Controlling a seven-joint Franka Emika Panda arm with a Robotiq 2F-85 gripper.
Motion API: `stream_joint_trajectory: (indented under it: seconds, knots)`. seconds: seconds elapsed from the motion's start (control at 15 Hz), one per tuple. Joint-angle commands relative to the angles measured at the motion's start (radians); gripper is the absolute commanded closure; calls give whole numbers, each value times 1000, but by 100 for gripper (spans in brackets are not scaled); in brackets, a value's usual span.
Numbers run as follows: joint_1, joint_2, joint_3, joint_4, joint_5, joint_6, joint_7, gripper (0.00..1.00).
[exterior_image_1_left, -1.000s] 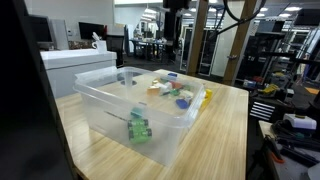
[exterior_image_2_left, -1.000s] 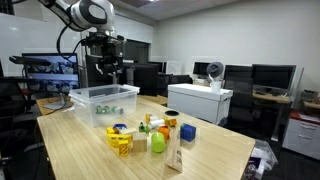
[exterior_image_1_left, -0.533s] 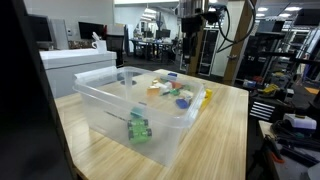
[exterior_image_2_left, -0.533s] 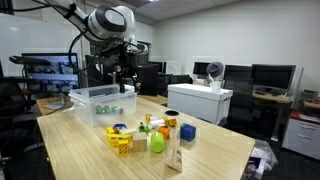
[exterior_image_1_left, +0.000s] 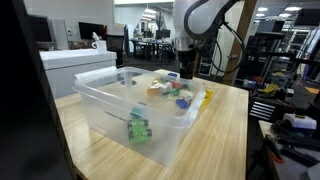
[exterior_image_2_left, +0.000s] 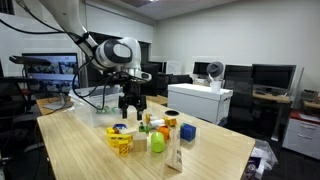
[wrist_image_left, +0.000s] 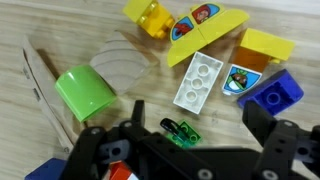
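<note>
Next, my gripper lowers its open fingers around the small green brick (wrist_image_left: 182, 131), which lies below between them in the wrist view, clear of the white brick (wrist_image_left: 198, 82).
My gripper (wrist_image_left: 195, 121) is open and hangs just above a scatter of toy bricks on the wooden table. Directly between its fingers lies a small green brick (wrist_image_left: 182, 131) with a dark piece on it. Just beyond are a white brick (wrist_image_left: 198, 82), a blue brick (wrist_image_left: 272, 90), a picture tile (wrist_image_left: 239, 78), a yellow curved piece with a face (wrist_image_left: 205, 28) and a green rounded block (wrist_image_left: 85, 92). In an exterior view the gripper (exterior_image_2_left: 131, 110) stands over the brick pile (exterior_image_2_left: 150, 132), beside the clear bin (exterior_image_2_left: 100, 100). Nothing is held.
The clear plastic bin (exterior_image_1_left: 130, 105) holds a green block (exterior_image_1_left: 138, 128) and sits on the wooden table (exterior_image_1_left: 225, 130). A white box (exterior_image_2_left: 197, 101) stands behind the pile. A blue cube (exterior_image_2_left: 187, 132) and a yellow brick (exterior_image_2_left: 120, 144) lie near the table's end.
The arm has swung away from above the bin and come down over the loose brick pile. The jaws have widened slightly to fully open.
</note>
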Motion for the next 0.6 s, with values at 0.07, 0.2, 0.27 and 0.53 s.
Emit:
stream_joint_trajectory:
  seconds: [0.07, 0.2, 0.27, 0.53]
  knots:
    - [-6, 124, -12, 63, -37, 83, 3, 0]
    - [-6, 177, -19, 106, -40, 106, -4, 0]
    - [-5, 199, -22, 123, -43, 116, -4, 0]
    - [-1, 259, -14, 159, -20, 128, -3, 0]
